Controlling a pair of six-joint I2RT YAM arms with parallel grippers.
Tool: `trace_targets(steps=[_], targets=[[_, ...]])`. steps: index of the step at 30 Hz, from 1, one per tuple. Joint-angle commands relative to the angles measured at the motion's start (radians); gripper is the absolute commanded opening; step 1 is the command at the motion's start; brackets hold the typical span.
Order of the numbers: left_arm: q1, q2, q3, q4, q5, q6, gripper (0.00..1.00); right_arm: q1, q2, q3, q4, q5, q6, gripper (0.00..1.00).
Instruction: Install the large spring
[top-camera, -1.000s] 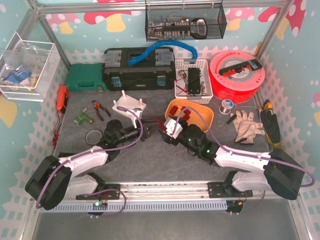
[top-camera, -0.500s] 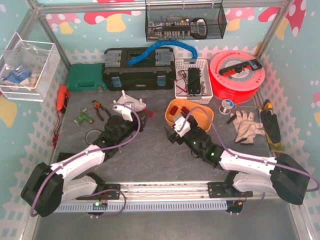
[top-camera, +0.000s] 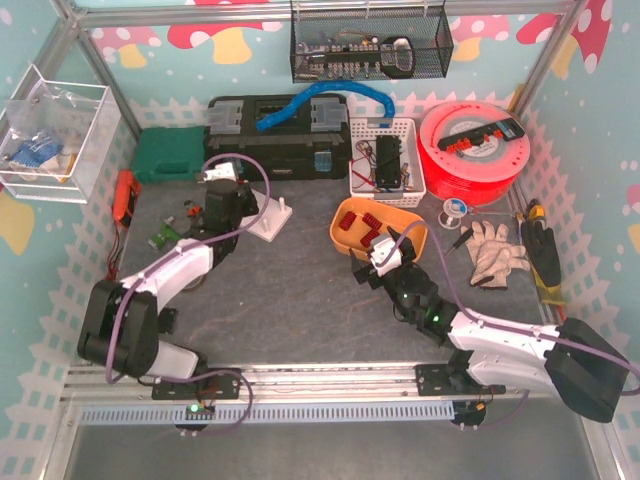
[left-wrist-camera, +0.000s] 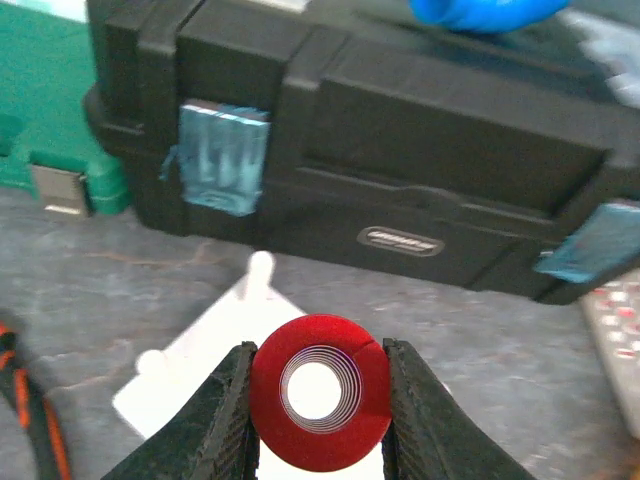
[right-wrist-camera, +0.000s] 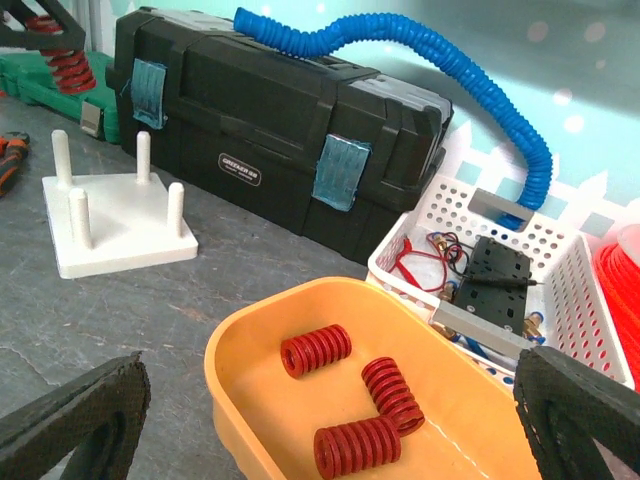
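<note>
The left gripper will next move outward, lower the spring's hole over the bare far peg by the toolbox (left-wrist-camera: 259, 272) and let go, as that peg stands outward and below the gripper.
My left gripper (top-camera: 232, 205) is shut on a large red spring (left-wrist-camera: 320, 393), seen end-on between the black fingers (left-wrist-camera: 222, 420). It holds the spring above the white peg base (left-wrist-camera: 190, 350), which stands in front of the black toolbox. The base also shows in the top view (top-camera: 272, 222) and in the right wrist view (right-wrist-camera: 120, 225), with its pegs bare. My right gripper (top-camera: 376, 250) is open and empty just in front of the orange tray (right-wrist-camera: 250, 340). Three red springs (right-wrist-camera: 315, 350) lie in the tray.
A black toolbox (top-camera: 275, 150) with a blue hose (right-wrist-camera: 450, 70) stands at the back, with a green case (top-camera: 170, 155) to its left. A white basket (top-camera: 385, 160) and a red spool (top-camera: 475, 140) stand at the back right. Gloves (top-camera: 495, 250) lie at the right.
My left gripper has swung from the table's middle to the back left, carrying the red spring over the white base. My right gripper has drawn back to the right, beside the orange tray.
</note>
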Motion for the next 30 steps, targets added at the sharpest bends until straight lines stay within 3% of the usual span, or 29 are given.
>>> trace_targets(steps=[1, 12, 30], targets=[[0.047, 0.089, 0.089, -0.039, -0.053, 0.090, 0.00, -0.008, 0.024, 0.015, 0.036, 0.014, 0.020, 0.99], [0.118, 0.346, 0.267, -0.059, -0.019, 0.152, 0.00, -0.009, 0.059, 0.034, 0.025, -0.007, 0.012, 0.99], [0.141, 0.488, 0.397, -0.058, 0.044, 0.182, 0.00, -0.010, 0.081, 0.043, 0.030, -0.009, -0.007, 0.99]])
